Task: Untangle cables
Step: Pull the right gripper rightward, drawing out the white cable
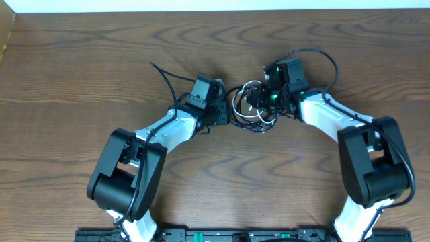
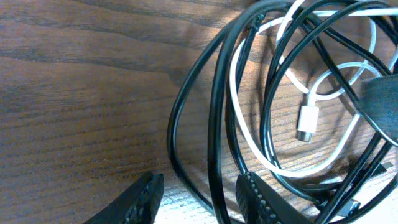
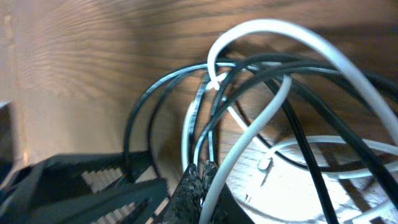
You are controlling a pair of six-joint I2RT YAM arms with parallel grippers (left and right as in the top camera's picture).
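I will pull the white cable (image 2: 232, 87) up and to the right in the overhead view with my right gripper and release it over bare tabletop, because black loops are tangled around it.
The cables (image 1: 250, 106) lie as one small tangled bundle on the wooden table between my two arms. My left gripper (image 1: 227, 115) is at the bundle's left edge. In its wrist view the left gripper (image 2: 200, 202) is open, and loops of the black cable (image 2: 217, 112) run between the fingers. The white cable (image 2: 232, 87) and its plug (image 2: 307, 123) lie inside the black loops. My right gripper (image 3: 200, 169) is shut at the bundle's right side (image 1: 263, 101). Dark strands run down to its tips and the white cable (image 3: 311, 43) passes beside them. Whether a strand is pinched does not show.
The wooden table (image 1: 80, 74) extends all round the bundle. A thicker black wire (image 1: 322, 57) arcs behind the right arm, and another (image 1: 164, 77) trails from the left arm. The left gripper's ridged fingers (image 3: 106, 186) stand close to the right gripper's tips.
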